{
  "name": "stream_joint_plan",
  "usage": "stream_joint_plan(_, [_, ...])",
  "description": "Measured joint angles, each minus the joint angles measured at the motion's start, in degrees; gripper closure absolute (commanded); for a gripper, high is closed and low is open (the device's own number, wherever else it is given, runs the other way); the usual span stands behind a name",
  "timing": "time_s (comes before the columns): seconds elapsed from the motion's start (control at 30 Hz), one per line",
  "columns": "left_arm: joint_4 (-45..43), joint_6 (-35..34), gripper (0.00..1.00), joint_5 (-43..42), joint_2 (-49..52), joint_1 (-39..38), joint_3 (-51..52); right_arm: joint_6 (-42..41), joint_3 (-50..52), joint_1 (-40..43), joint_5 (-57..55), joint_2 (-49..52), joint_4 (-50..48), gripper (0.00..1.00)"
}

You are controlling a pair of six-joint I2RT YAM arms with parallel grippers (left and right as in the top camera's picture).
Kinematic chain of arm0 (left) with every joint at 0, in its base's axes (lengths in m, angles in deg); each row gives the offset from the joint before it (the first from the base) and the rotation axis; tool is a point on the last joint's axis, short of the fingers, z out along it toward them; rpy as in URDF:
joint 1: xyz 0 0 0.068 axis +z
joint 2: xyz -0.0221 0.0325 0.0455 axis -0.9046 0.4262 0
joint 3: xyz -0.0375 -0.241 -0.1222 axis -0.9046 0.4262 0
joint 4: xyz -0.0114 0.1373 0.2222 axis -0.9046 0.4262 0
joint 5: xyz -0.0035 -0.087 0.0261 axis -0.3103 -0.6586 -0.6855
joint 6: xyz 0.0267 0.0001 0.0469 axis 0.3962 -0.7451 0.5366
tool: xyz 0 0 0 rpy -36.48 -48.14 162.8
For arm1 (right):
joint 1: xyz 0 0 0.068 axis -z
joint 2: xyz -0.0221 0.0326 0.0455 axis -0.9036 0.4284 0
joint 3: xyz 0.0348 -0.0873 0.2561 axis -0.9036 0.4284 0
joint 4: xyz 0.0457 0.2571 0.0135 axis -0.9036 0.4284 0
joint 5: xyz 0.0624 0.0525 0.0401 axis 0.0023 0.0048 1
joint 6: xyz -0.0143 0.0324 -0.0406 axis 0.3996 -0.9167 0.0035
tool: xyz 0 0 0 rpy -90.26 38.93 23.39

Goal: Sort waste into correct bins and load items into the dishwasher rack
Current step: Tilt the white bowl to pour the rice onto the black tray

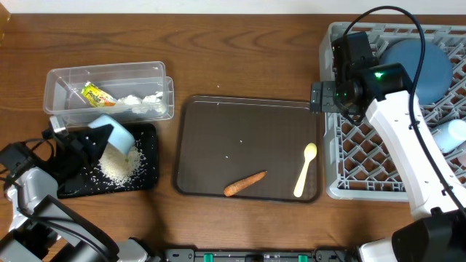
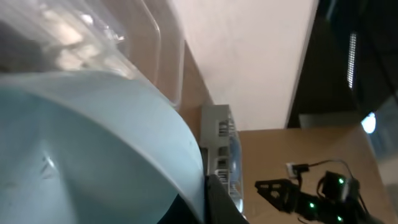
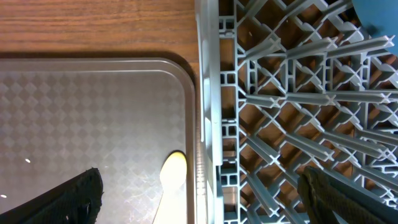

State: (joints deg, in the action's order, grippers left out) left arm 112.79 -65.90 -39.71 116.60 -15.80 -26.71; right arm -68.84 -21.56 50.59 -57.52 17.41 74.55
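Next, my left gripper needs to carry the bowl to the right in the overhead view to the brown tray's empty far part [image 1: 253, 122], level it, lower and release.
My left gripper [image 1: 93, 140] is shut on the rim of the pale-blue bowl [image 1: 115, 133], which is tipped over the black tray [image 1: 149, 138]. A heap of white rice bits [image 1: 116, 166] lies in that tray below the bowl. The bowl [image 2: 93, 143] fills the lower left of the left wrist view, with two dark fingertips [image 2: 221, 202] pinching its rim. My right gripper [image 1: 320, 97] hangs open over the left wall of the grey rack [image 1: 364, 153]. Between its fingers [image 3: 74, 199] lie the cream spoon's [image 3: 172, 177] bowl end and the rack wall [image 3: 211, 124]. The spoon [image 1: 305, 169] and a carrot piece [image 1: 245, 183] lie on the brown tray [image 1: 240, 131].
The clear tub [image 1: 54, 80] behind the black tray holds a yellow-green wrapper [image 1: 98, 94] and white paper wads [image 1: 142, 100]. A dark-blue plate [image 1: 422, 62] stands in the rack's far part, and a white cup [image 1: 451, 136] sits at its right edge.
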Motion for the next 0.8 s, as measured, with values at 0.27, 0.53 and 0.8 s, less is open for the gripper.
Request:
stream_joint_plan(0.27, [-0.44, 0.74, 0.94, -2.67, 0.00, -0.02, 0.00, 0.02, 0.00, 0.00, 0.00, 0.00, 0.11, 0.01])
stream_joint_plan(0.53, [-0.44, 0.92, 0.94, -3.37, 0.00, -0.46, 0.00, 0.00, 0.00, 0.00, 0.00, -0.02, 0.26, 0.01])
stream_joint_plan(0.8, [-0.39, 0.70, 0.94, -5.44, 0.00, -2.80, 0.00, 0.09, 0.00, 0.00, 0.00, 0.00, 0.85, 0.01])
